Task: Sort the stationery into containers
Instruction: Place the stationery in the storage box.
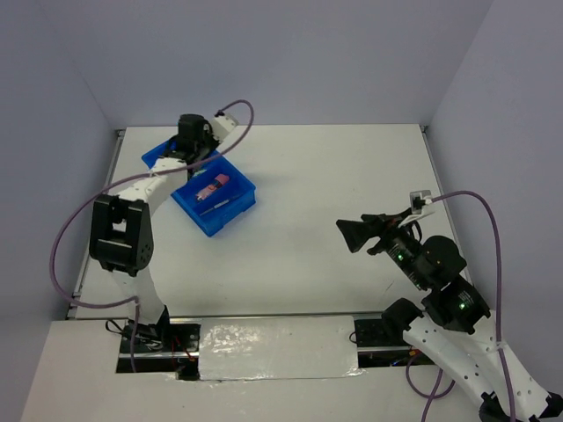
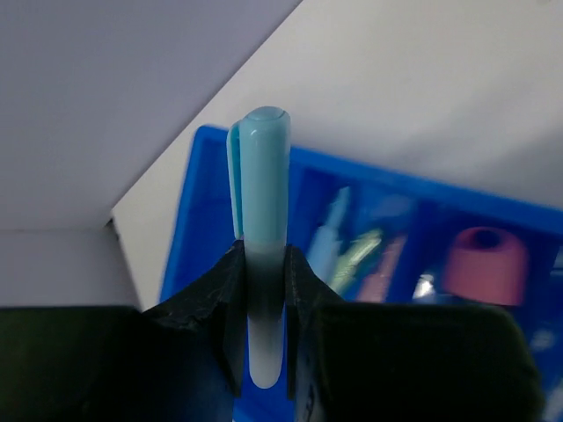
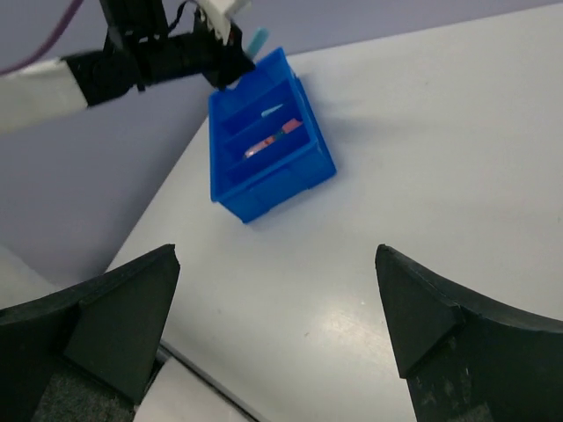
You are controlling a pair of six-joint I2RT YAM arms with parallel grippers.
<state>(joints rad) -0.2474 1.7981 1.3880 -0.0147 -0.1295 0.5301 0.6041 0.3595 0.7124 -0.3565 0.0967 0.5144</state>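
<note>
The pastel blue stick will go down into the tray's far end section (image 1: 159, 156) (image 2: 212, 215), so I will move my left gripper down and to its left in the top view.
My left gripper (image 2: 264, 255) is shut on a pastel blue stick (image 2: 262, 193) and holds it over the far left end of the bright blue tray (image 1: 230, 215). The tray also shows in the left wrist view (image 2: 189, 237) and the right wrist view (image 3: 264, 189). Inside it lie blurred pastel sticks (image 2: 356, 255) and a pink-capped bottle (image 2: 484, 264); a pink stick (image 1: 211, 188) shows from above. My right gripper (image 3: 277, 303) is open and empty, well to the right of the tray, above bare table (image 1: 352, 237).
The white table (image 1: 343, 176) is walled by pale purple panels at the back and sides. The left arm (image 1: 123, 229) reaches up the left side. The left table edge lies close beside the tray.
</note>
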